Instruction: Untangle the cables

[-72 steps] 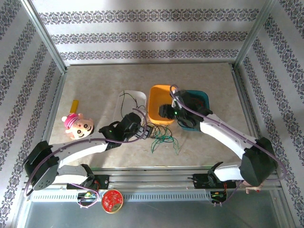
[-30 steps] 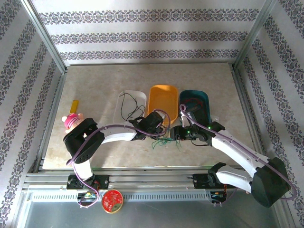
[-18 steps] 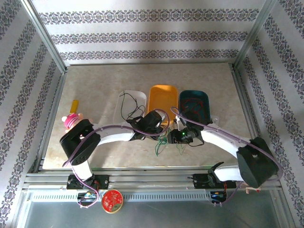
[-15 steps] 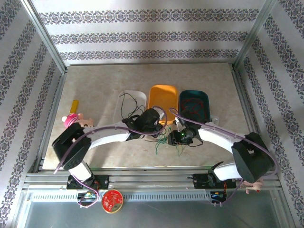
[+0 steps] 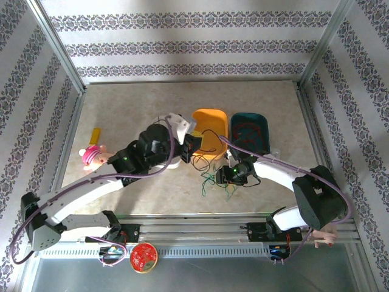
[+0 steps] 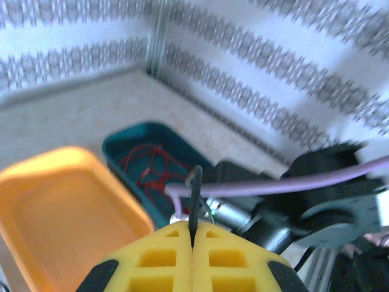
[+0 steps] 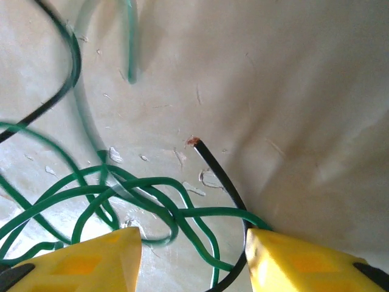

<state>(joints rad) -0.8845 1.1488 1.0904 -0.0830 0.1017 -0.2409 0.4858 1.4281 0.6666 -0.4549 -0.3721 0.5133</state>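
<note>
The black cable should next go away from the orange tray [image 5: 211, 119] and over the white tray [image 5: 172, 163] in my left gripper. My left gripper should then release it there.
My left gripper [image 5: 193, 142] is raised beside the orange tray [image 5: 211, 119] and is shut on the black cable [image 5: 201, 159], which hangs down from it in a loop. In the left wrist view the yellow fingers [image 6: 159, 255] are pressed together with the black cable [image 6: 195, 198] sticking up between them. The green cable [image 5: 213, 183] lies in loose loops on the table. My right gripper [image 5: 226, 176] is low over it and open. Between its fingertips [image 7: 103, 255] lie green cable [image 7: 176, 210] loops and a black cable end [image 7: 213, 164]. The red cable [image 5: 248, 131] lies coiled in the teal tray [image 5: 262, 125].
A doll toy [image 5: 96, 157] and a yellow stick [image 5: 95, 134] lie at the table's left. The metal frame posts border the table on both sides. A red round lid [image 5: 143, 257] sits below the front rail. The right arm [image 6: 316, 194] is close in front of the left gripper.
My left gripper has shut on the black cable and risen up and back toward the orange tray, pulling the cable with it. The right gripper has come down low over the green cable.
</note>
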